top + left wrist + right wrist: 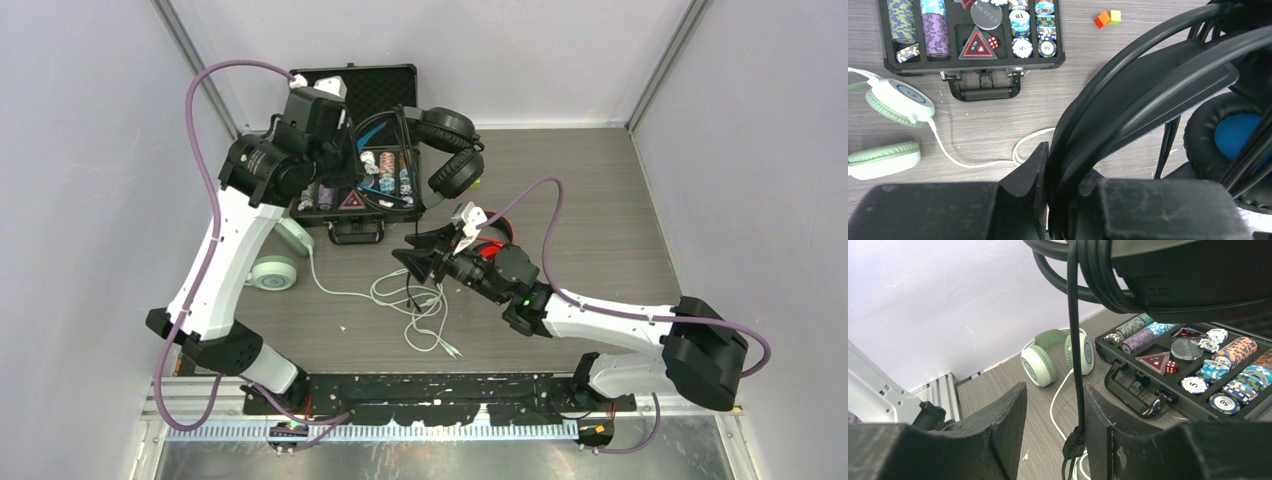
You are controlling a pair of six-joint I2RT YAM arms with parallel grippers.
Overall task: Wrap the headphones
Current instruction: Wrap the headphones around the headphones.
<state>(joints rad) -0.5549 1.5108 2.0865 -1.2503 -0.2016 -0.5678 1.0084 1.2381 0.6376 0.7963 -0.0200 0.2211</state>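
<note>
The thin pieces of the hanging black cable are below my right gripper's open fingers. My right gripper needs to go down along the cable next, past its small splitter, and close on those thin pieces.
My left gripper (352,150) is shut on the headband of the black headphones (450,150) and holds them up over the open case; the clamped headband (1148,85) and a blue inner ear pad (1238,135) show in the left wrist view. Their black cable (1075,340) hangs down between the open fingers of my right gripper (1055,405), close to the right finger (1098,415). The right gripper (425,258) is open over the table. The mint-green headphones (275,270) lie at the left with a white cable (400,300). The red headphones (490,250) are mostly hidden under my right wrist.
An open black case of poker chips (400,75) stands at the back, its handle (983,92) facing the table middle. Two small cubes, orange and green (1107,18), lie right of the case. Grey walls close in the left, back and right.
</note>
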